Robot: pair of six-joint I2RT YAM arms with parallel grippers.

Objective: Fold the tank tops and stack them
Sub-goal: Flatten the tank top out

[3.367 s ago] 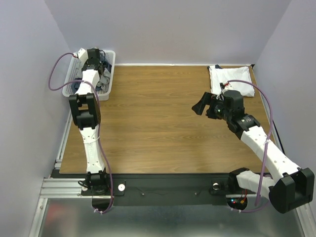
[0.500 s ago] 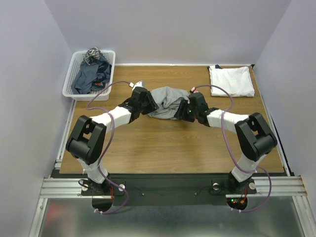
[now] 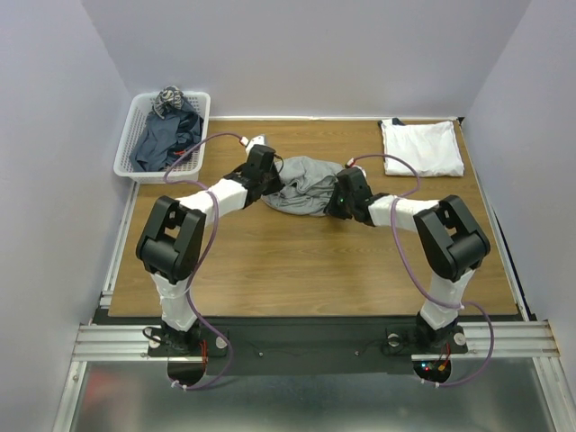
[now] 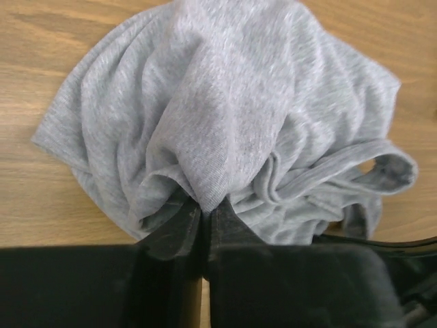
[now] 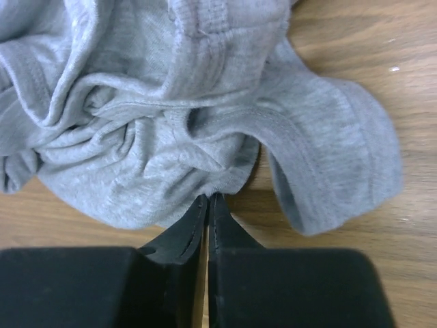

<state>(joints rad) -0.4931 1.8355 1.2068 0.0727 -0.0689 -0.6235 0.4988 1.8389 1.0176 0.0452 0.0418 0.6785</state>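
The tank top lies crumpled, so the left gripper needs to lift to the left in the top view next, then let go of the tank top's fold while still above the table, so that it drops onto the wood.
A crumpled light heather-grey tank top (image 3: 306,184) lies in a heap at the middle of the table. My left gripper (image 3: 270,180) is at its left side, shut on a pinched fold of the grey tank top (image 4: 225,123); the left gripper (image 4: 205,205) has the cloth between its tips. My right gripper (image 3: 335,200) is at the heap's right side, shut on the hem of the grey tank top (image 5: 157,137); the right gripper (image 5: 209,198) nips the edge. A folded white tank top (image 3: 421,147) lies at the back right. Dark blue-grey tank tops (image 3: 166,137) fill the basket.
A white plastic lattice basket (image 3: 126,162) stands at the back left corner of the wooden table (image 3: 297,270). A loose strap loop of the grey top (image 5: 328,164) lies on the wood right of the right gripper. Walls close in on three sides.
Both grippers have closed on the grey tank top. The left arm has moved from the basket to the middle of the table; the heap is bunched slightly tighter between them.
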